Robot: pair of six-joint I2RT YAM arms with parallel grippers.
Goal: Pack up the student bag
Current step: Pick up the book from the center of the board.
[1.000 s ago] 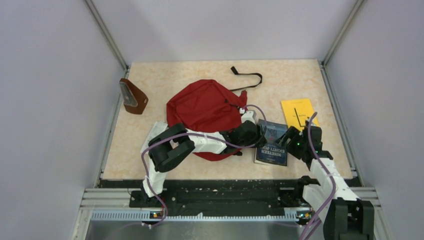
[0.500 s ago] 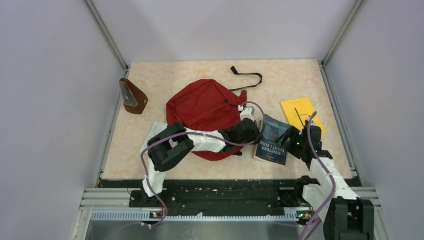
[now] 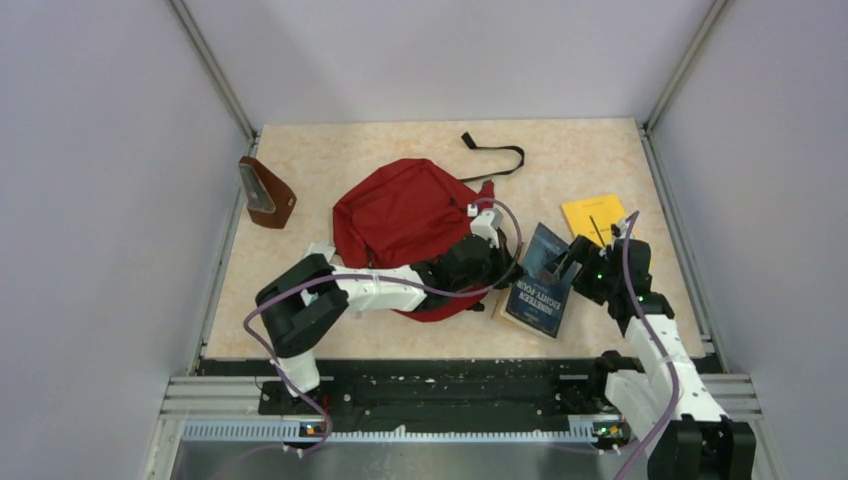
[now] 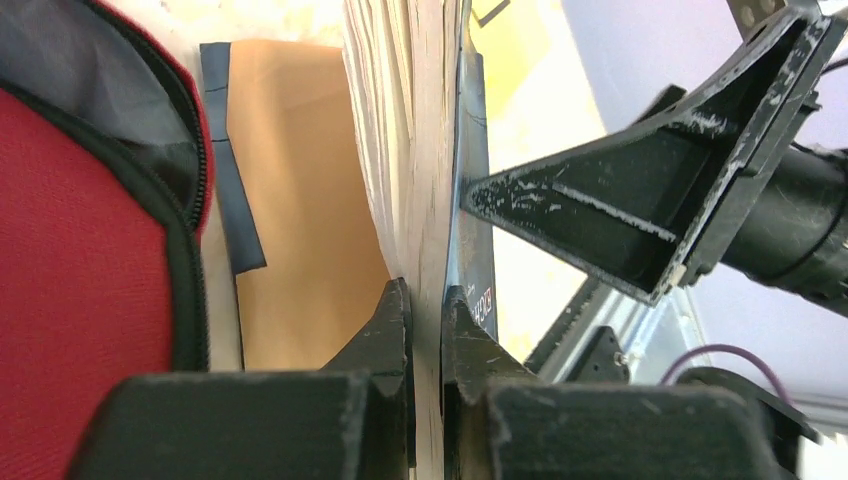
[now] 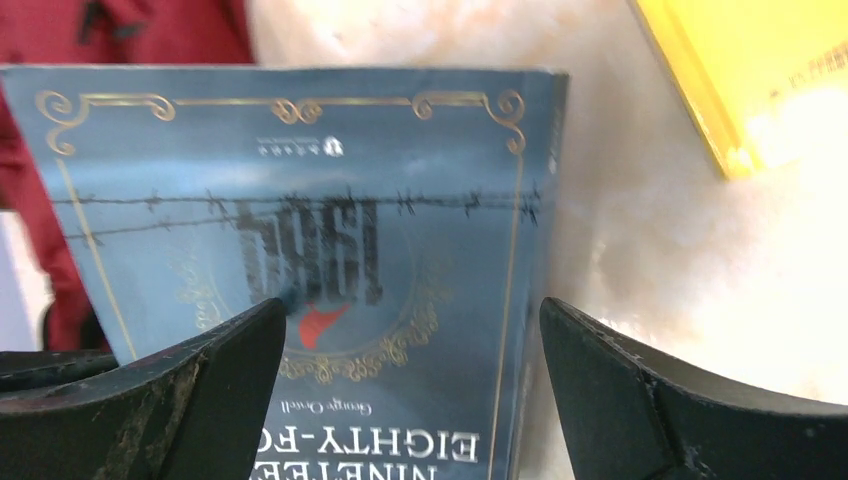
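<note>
I will next move my right gripper up off the cover (image 5: 300, 200) and around to the blue book's spine edge (image 5: 537, 265) and close it there, because my left gripper holds the opposite edge.
The dark-red student bag (image 3: 405, 222) lies in the middle of the table, and its black zipper edge (image 4: 190, 260) gapes beside my left jaws. My left gripper (image 3: 503, 272) (image 4: 427, 292) is shut on the near-left edge of a blue book (image 3: 540, 282), with cover and pages (image 4: 410, 150) pinched between the fingers. That edge is tipped up off the table. My right gripper (image 3: 568, 262) (image 5: 410, 322) stands open over the book's cover (image 5: 300, 200), and one of its fingers is touching the book.
A yellow book (image 3: 592, 215) (image 5: 770, 70) lies just right of the blue one. A brown wedge pouch (image 3: 266, 192) stands at the left edge. A black strap (image 3: 497, 151) trails behind the bag. Walls enclose the table on three sides.
My left gripper has shut on the blue book's edge. The right gripper has opened wider. The book has swung and tipped towards the bag.
</note>
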